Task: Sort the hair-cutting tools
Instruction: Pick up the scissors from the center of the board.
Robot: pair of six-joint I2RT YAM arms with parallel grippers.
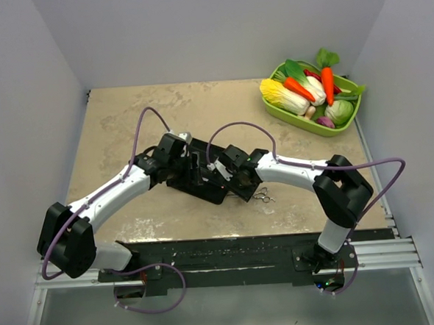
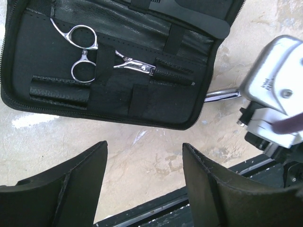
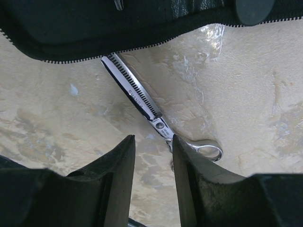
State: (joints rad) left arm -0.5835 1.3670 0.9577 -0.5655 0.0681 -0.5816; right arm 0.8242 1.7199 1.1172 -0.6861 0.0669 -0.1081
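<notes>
My right gripper lowers its open fingers astride the pivot of the thinning scissors below next, since the tool lies flat on the tabletop.
A black folding case (image 2: 142, 101) lies open on the table. Strapped inside it are silver ring-handled scissors (image 2: 80, 49), with a black comb (image 2: 189, 14) along its far edge. My left gripper (image 2: 144, 153) hovers open over bare table just in front of the case (image 1: 203, 184). Silver thinning scissors (image 3: 139, 97) lie flat on the table beside the case's zip edge (image 3: 94, 49). My right gripper (image 3: 153, 142) stands open just behind them. Its right finger (image 3: 199, 184) hides part of their handle, and nothing is between the fingers.
A green basket (image 1: 295, 119) of toy vegetables stands at the back right. Both arms meet over the case in mid-table, the right gripper's body (image 2: 277, 101) close beside the left's view. White walls enclose the table. A black rail (image 1: 245, 253) runs along the near edge.
</notes>
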